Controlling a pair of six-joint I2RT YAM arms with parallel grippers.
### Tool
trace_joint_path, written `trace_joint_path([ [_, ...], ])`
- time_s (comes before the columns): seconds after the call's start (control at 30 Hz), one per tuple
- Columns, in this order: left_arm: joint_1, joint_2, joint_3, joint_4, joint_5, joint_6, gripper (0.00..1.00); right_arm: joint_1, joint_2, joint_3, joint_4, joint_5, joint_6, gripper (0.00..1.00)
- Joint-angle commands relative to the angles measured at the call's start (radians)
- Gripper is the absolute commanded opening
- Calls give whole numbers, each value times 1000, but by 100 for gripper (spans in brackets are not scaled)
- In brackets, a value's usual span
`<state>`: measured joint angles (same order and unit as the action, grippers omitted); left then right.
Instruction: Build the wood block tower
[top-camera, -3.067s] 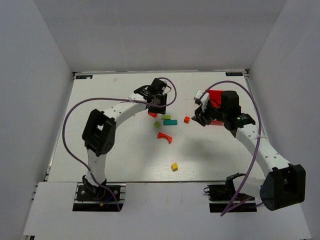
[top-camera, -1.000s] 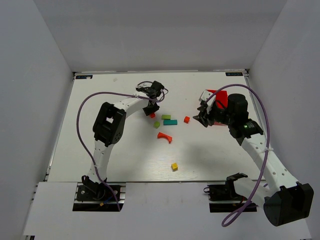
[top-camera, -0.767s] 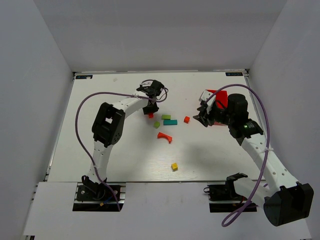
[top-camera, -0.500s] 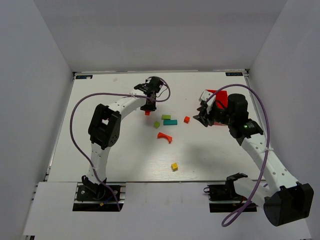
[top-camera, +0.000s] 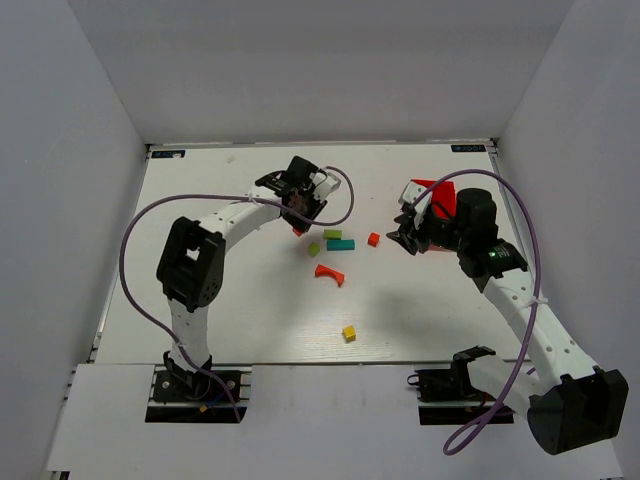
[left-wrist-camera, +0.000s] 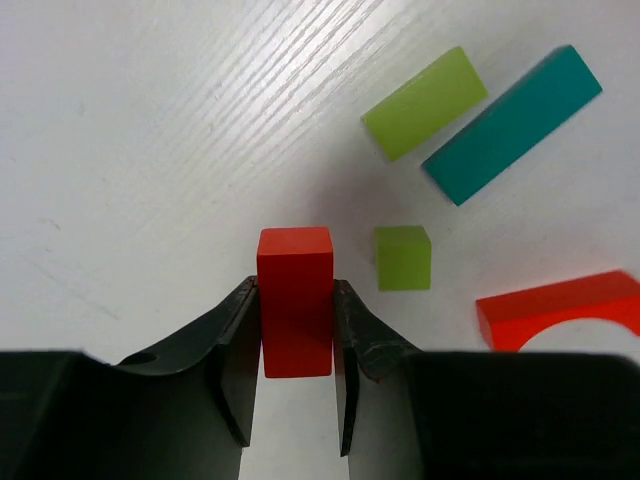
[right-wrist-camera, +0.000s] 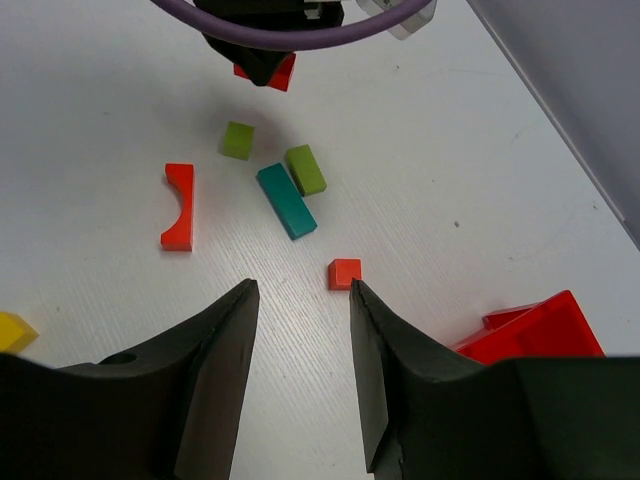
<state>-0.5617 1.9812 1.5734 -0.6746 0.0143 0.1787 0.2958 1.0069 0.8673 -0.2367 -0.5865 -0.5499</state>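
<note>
My left gripper holds the red block (left-wrist-camera: 295, 250), and bare table shows between the green cube and teal bar (left-wrist-camera: 428, 216). I need to swing the gripper over that gap next, turning it, then lower the block and let go of it.
My left gripper (left-wrist-camera: 295, 288) is shut on a red block (left-wrist-camera: 295, 250), both jaws pressed flat to its sides, just over the table. Seen from above, that gripper (top-camera: 298, 222) is left of the loose pieces. These are a green bar (top-camera: 332, 234), a teal bar (top-camera: 340, 244), a green cube (top-camera: 314, 249), a red arch (top-camera: 329, 273) and a yellow cube (top-camera: 348, 333). My right gripper (right-wrist-camera: 300, 290) stands open over bare table, with a small red cube (right-wrist-camera: 345, 273) just ahead of its right fingertip, apart from it.
A red plastic bin (top-camera: 432, 195) sits tilted behind the right wrist, and its corner (right-wrist-camera: 530, 330) shows in the right wrist view. The left arm's purple cable (top-camera: 345, 200) loops over the table near the green bar. White walls close in the table.
The left arm has swung its elbow leftward and turned its wrist, keeping the red block gripped at nearly the same spot. The right arm has held still over the last second.
</note>
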Motion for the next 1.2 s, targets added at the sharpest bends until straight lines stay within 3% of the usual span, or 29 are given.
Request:
trace_joint_path([
  [0.0, 8, -81, -15, 58, 67, 223, 0, -3, -21, -10, 4, -22, 2, 48],
  [0.4, 17, 90, 102, -23, 124, 409, 0, -1, -15, -17, 2, -27, -10, 48],
  [0.7, 17, 90, 68, 17, 231, 501, 0, -3, -14, -22, 5, -30, -18, 48],
  [1.17, -1, 153, 111, -71, 346, 535, 1, -6, -31, -22, -4, -32, -12, 48],
])
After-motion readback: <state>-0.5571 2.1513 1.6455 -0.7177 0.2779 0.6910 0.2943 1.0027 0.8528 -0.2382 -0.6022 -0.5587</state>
